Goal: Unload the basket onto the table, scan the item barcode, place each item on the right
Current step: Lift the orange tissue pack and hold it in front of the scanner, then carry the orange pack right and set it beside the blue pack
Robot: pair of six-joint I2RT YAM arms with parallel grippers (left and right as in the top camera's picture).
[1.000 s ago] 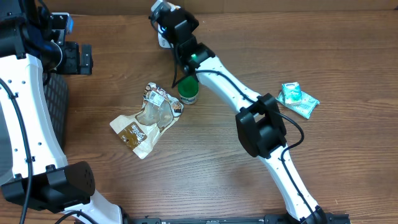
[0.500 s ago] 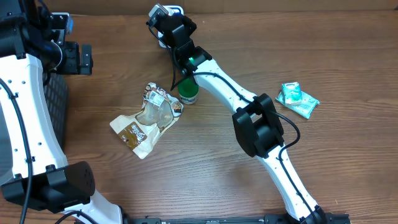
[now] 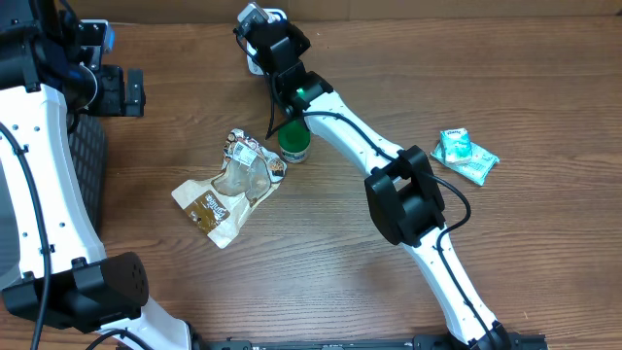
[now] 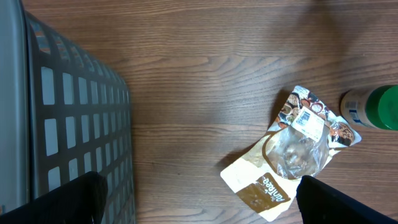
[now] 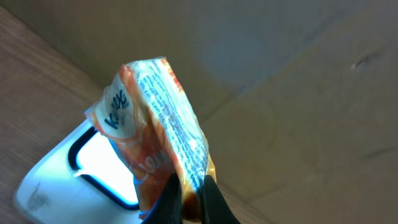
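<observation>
The robot's right gripper will next swing toward the right in the overhead view, go down beside the teal packet (image 3: 476, 159) and release, because that packet lies apart from the pouch and the bottle.
My right gripper (image 5: 191, 200) is shut on the lower edge of an orange and white tissue packet (image 5: 155, 118) with blue print. It holds the packet upright, close in front of a white scanner (image 5: 68, 171) whose window glows. From overhead this gripper (image 3: 257, 29) is at the table's far edge, and the packet barely shows there. My left gripper (image 4: 199, 205) hangs open high above the table's left side, with nothing between its fingers (image 4: 65, 199).
A brown and white snack pouch (image 3: 230, 187) lies mid-table, with a green-capped bottle (image 3: 294, 142) just to its right. A teal packet (image 3: 465, 156) lies at the right. A grey basket (image 4: 68, 124) stands at the left. A cardboard wall rises behind the scanner.
My right gripper has come down a little with the packet. The left arm has not moved.
</observation>
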